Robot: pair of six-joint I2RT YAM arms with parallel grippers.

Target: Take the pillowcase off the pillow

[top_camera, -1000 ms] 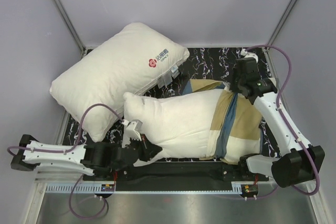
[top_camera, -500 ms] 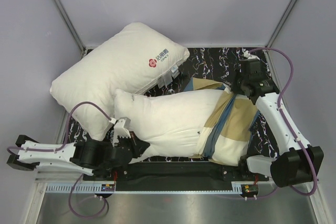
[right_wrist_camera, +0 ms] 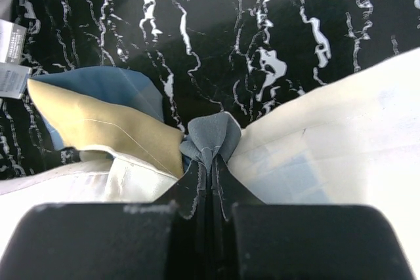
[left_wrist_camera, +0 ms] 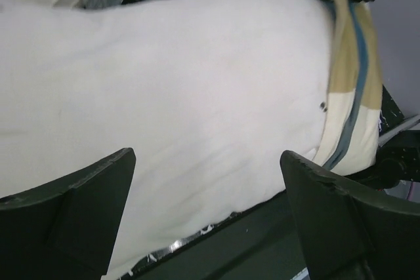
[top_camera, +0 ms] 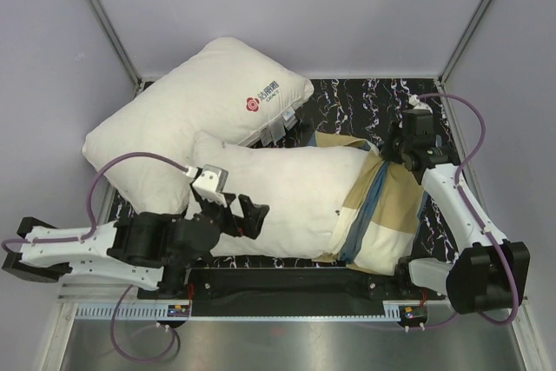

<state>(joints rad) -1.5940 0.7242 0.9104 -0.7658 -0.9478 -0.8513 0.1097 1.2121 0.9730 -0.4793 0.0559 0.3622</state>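
Note:
My right gripper holds the checked pillowcase. My left gripper needs to move toward the pillowcase, then go down onto the bare pillow next to the pillowcase's bunched edge.
The plain off-white pillow (top_camera: 287, 202) lies across the mat, its left two thirds bare. The checked teal, tan and cream pillowcase (top_camera: 395, 215) still covers its right end, bunched there. My left gripper (top_camera: 233, 212) hovers open over the pillow's near left part, holding nothing. In the left wrist view the pillow (left_wrist_camera: 184, 83) fills the space beyond the wide-apart fingers (left_wrist_camera: 79, 214), with the pillowcase (left_wrist_camera: 351, 83) at the right. My right gripper (top_camera: 401, 155) is shut on a far corner of the pillowcase. The right wrist view shows a grey-blue fold of pillowcase (right_wrist_camera: 210, 137) pinched in the right gripper (right_wrist_camera: 211, 165).
A second white pillow with a red logo (top_camera: 200, 119) lies at the back left, touching the plain pillow's left end. Its sewn labels (right_wrist_camera: 10, 63) show nearby. The black marbled mat (top_camera: 347, 102) covers the table, with grey walls close on both sides.
My left gripper pulled the pillow's near left corner leftward, then opened, let go and rose above the pillow. More pillow is bare. The right gripper kept its pinch.

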